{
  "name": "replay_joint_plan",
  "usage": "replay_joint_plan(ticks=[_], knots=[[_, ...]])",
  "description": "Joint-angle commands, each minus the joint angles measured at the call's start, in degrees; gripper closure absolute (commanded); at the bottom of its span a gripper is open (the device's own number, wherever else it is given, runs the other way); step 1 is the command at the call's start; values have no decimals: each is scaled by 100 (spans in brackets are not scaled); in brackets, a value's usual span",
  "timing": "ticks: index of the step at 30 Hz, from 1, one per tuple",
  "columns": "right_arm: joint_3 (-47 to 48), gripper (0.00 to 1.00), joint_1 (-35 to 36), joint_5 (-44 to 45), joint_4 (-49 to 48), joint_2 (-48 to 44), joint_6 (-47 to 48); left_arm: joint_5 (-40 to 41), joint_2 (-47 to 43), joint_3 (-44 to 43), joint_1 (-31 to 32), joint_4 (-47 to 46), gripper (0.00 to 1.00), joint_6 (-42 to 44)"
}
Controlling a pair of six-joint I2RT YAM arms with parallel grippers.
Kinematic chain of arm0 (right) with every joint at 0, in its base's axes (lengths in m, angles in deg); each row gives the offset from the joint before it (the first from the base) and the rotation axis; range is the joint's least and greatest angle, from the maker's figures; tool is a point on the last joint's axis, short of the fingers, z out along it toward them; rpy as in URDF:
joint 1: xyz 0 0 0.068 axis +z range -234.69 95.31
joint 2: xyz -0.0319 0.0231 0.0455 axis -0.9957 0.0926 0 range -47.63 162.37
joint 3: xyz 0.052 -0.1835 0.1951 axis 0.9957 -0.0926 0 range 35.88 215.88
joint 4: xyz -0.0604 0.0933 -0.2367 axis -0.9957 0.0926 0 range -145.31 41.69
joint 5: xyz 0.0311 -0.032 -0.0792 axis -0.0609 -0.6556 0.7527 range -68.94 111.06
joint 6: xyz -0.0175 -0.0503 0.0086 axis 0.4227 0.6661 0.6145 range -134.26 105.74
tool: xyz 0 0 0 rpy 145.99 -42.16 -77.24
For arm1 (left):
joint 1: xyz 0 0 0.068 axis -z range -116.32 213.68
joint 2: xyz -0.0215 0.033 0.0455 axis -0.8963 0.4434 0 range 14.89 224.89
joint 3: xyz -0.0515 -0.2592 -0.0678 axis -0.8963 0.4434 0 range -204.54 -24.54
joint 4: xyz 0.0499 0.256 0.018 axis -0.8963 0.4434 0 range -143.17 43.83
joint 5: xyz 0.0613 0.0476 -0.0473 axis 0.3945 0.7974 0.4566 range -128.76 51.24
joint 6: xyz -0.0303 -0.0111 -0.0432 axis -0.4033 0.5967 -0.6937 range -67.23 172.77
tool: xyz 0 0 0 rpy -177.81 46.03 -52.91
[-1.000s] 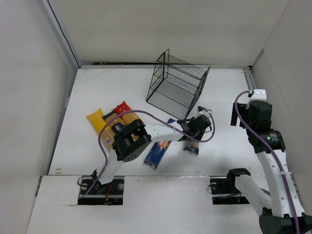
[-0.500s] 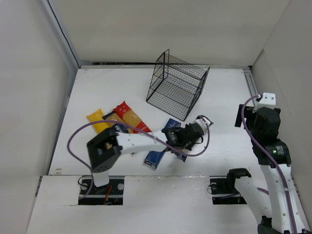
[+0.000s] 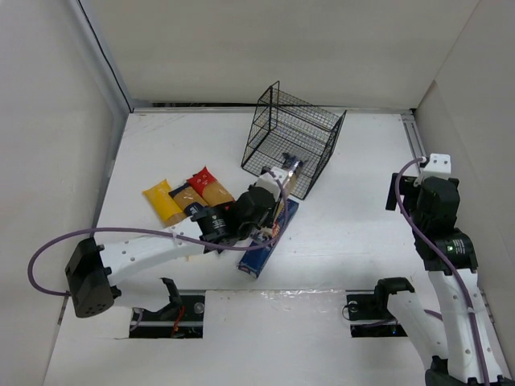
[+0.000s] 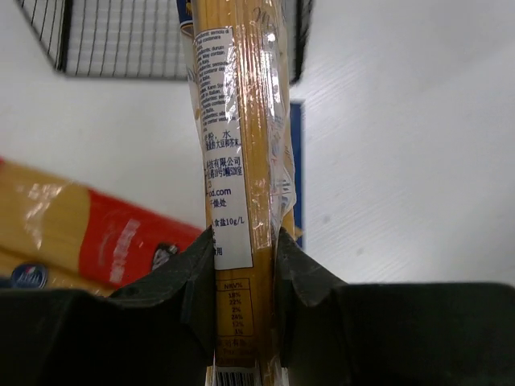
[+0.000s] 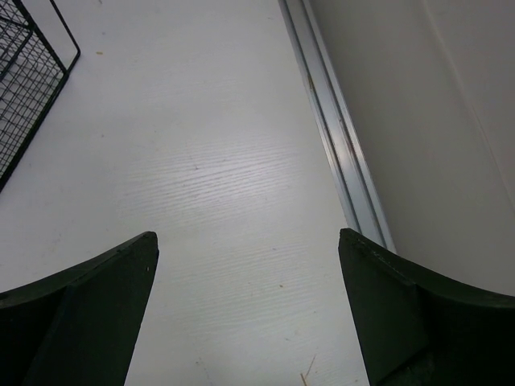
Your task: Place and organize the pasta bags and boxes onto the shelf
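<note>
The shelf's bottom is bare at the end nearest the yellow bags, so I need to slide my left gripper's spaghetti bag outward and to the left in the top view, into that end of the shelf, next.
My left gripper point(image 3: 272, 197) is shut on the long clear spaghetti bag point(image 4: 240, 145), its fingers point(image 4: 197, 277) pressed on both sides; the bag point(image 3: 283, 181) points toward the front of the black wire shelf point(image 3: 291, 138). The shelf's lower front edge point(image 4: 105, 40) shows at the top of the left wrist view. A dark blue box point(image 3: 267, 241) lies on the table under the arm. Yellow bags with red and dark blue labels point(image 3: 187, 197) lie to the left; one with a red label point(image 4: 88, 233) shows in the wrist view. My right gripper point(image 5: 245, 265) is open and empty over bare table at the right.
A metal rail point(image 5: 334, 137) runs along the right wall beside my right gripper. White walls enclose the table on the left, back and right. A corner of the shelf point(image 5: 28, 88) shows at the left of the right wrist view.
My left arm has swung left and toward the shelf, carrying the spaghetti bag from the middle right of the table to the shelf's front. The right arm has barely moved.
</note>
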Motion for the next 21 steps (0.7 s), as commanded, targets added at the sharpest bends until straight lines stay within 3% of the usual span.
replay_joint_plan(ticks=[1, 7, 13, 21], knots=[[40, 3, -38, -25, -407, -17, 55, 166, -605, 394, -250, -78, 100, -162], [-12, 4, -38, -130, -469, 97, 107, -668, -985, 965, -1032, -25, 100, -92], [-65, 4, -38, -130, -469, 211, 107, -1144, -336, 879, -1831, -192, 100, 145], [-65, 4, -38, -78, -522, 317, 107, -1627, 491, 317, -2306, -543, 100, 584]])
